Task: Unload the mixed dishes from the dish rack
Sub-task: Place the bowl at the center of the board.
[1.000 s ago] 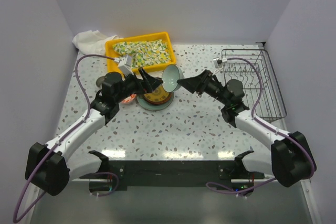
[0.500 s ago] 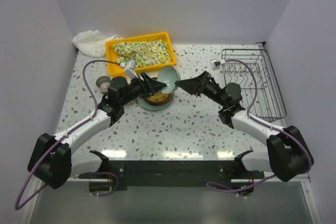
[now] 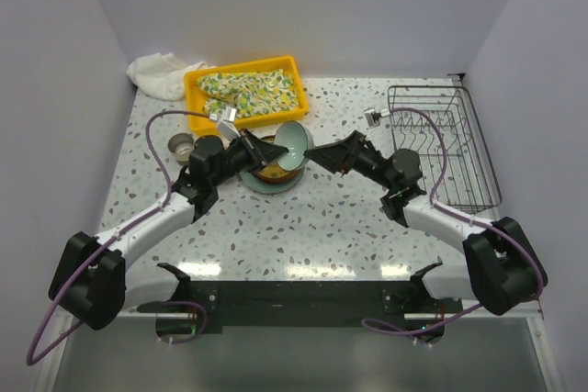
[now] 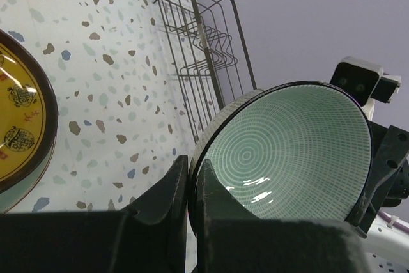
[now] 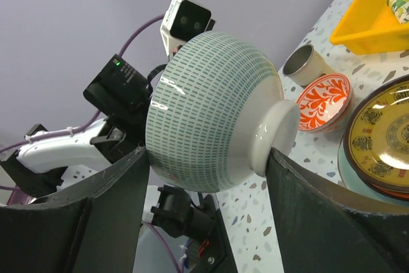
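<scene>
The empty red-patterned bowl is below my left gripper and to its left in the top view. My left gripper should move there next, level the celadon bowl [image 3: 291,141], go down and let go.
The celadon bowl [image 3: 291,141] hangs tilted in the air between both arms, above the stacked plates. My left gripper [image 3: 275,150] is shut on its rim, one finger inside the bowl [image 4: 294,151] and one outside. My right gripper [image 3: 313,150] spans the same bowl [image 5: 211,107], one finger touching the rim side and the other touching the foot. Below lies the brown-yellow plate [image 3: 273,172] on the pale green-blue plate [image 3: 261,185]. The dish rack [image 3: 464,149] stands at the right with no dishes showing in it.
A red-patterned white bowl [image 5: 323,100] and a small silver metal cup [image 3: 182,144] sit left of the plates. The yellow tray [image 3: 195,89] with a floral cloth [image 3: 253,91] is at the back, and a white cloth [image 3: 156,73] lies beside it.
My left gripper has closed on the bowl's rim. Both arms and the bowl have shifted slightly left and nearer.
</scene>
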Controlling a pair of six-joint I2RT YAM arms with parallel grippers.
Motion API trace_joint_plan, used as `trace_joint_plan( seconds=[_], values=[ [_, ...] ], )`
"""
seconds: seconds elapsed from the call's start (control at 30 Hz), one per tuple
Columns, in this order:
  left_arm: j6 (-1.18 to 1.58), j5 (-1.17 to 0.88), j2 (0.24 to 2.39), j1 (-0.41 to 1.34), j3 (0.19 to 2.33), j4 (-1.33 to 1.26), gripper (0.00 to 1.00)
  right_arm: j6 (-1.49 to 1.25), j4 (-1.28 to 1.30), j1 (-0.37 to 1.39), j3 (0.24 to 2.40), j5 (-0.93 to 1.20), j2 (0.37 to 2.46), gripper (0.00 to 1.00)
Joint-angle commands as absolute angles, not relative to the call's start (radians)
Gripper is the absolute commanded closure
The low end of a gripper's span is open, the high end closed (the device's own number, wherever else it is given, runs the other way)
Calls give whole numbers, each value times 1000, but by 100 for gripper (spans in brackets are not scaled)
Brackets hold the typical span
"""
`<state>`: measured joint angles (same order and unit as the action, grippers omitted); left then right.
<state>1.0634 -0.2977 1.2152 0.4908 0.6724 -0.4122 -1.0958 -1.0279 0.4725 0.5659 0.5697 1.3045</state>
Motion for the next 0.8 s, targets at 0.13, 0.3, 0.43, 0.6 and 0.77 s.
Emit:
trace_joint_plan(
  seconds=[0.13, 0.3, 0.43, 0.6, 0.77],
  values=[
    [913, -181, 1111, 448, 719, -232, 100, -981, -958, 472, 555, 545, 1213, 12],
    [773, -65, 1081, 413, 791, -39, 100, -827, -755, 472, 569, 520, 1152, 2],
    [654, 93, 1081, 400, 862, 138, 100, -651, -377, 472, 638, 441, 1088, 2],
    [523, 250, 1144, 350, 954, 294, 100, -468, -148, 472, 701, 367, 1042, 2],
    [462, 276, 1236, 284, 1014, 345, 100, -437, -112, 472, 704, 347, 1032, 2]
  ],
)
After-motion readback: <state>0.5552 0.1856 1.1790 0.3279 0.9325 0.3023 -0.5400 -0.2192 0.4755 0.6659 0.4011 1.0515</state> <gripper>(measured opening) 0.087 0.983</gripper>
